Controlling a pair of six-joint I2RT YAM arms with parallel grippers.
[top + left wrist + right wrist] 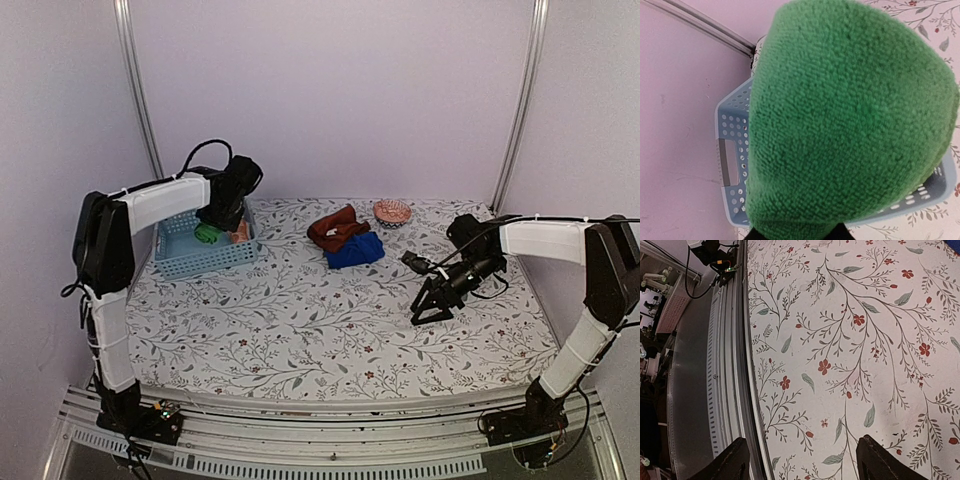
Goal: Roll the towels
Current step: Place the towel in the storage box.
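Observation:
My left gripper will go down into the basket [180, 262] and let go of the green towel beside the orange towel. The bottom of the basket is bare and open below the gripper there.
My left gripper [213, 228] hangs over the light blue basket [180, 262], shut on the rolled green towel [207, 235]. In the left wrist view the green towel [850, 120] fills most of the picture, and only the dark fingertips [842, 234] show at the bottom edge. An orange towel [240, 232] lies in the basket beside it. The rust-brown towel [337, 228] and the deep blue towel [356, 250] lie crumpled together at the back middle of the table. My right gripper [424, 312] rests low at the right, open [805, 465] with nothing between its fingers.
A small patterned bowl [392, 211] stands behind the towels at the back right. The basket [732, 165] sits in the back left corner by the wall and a metal post [137, 90]. The table's near edge and rail [732, 365] run past the right gripper.

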